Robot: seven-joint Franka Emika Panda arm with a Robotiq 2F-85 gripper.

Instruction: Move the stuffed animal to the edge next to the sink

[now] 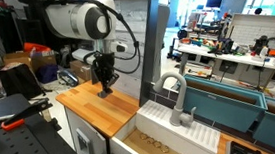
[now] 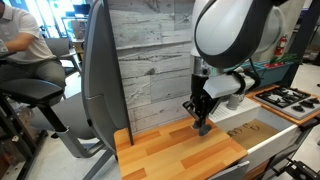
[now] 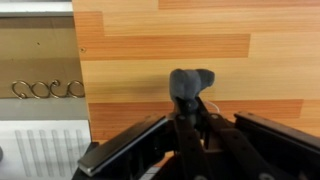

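Note:
My gripper still holds the lump short of the edge (image 1: pixel 127 114) (image 3: pixel 98 103) beside the sink, so it should move across the countertop toward that edge, then go down to the wood.
The stuffed animal (image 3: pixel 191 84) is a small dark grey lump pinched between my gripper's fingers (image 3: pixel 188 108), which are shut on it. In both exterior views the gripper (image 1: pixel 105 88) (image 2: pixel 201 122) hangs straight down over the orange-brown wooden countertop (image 1: pixel 95 109) (image 2: pixel 170 155), with the toy (image 2: pixel 202 128) at or just above the wood. The white sink (image 1: pixel 182 125), with its ribbed drainboard and grey faucet (image 1: pixel 175 92), lies beside the countertop. The ribbed drainboard also shows in the wrist view (image 3: pixel 45 150), beyond the countertop's edge (image 3: pixel 80 90).
Teal bins (image 1: pixel 235 107) stand behind the sink. A grey plank wall panel (image 2: pixel 150 60) rises at the back of the countertop. A stove top (image 2: pixel 290 98) lies past the counter. A seated person (image 2: pixel 25 45) is off to the side.

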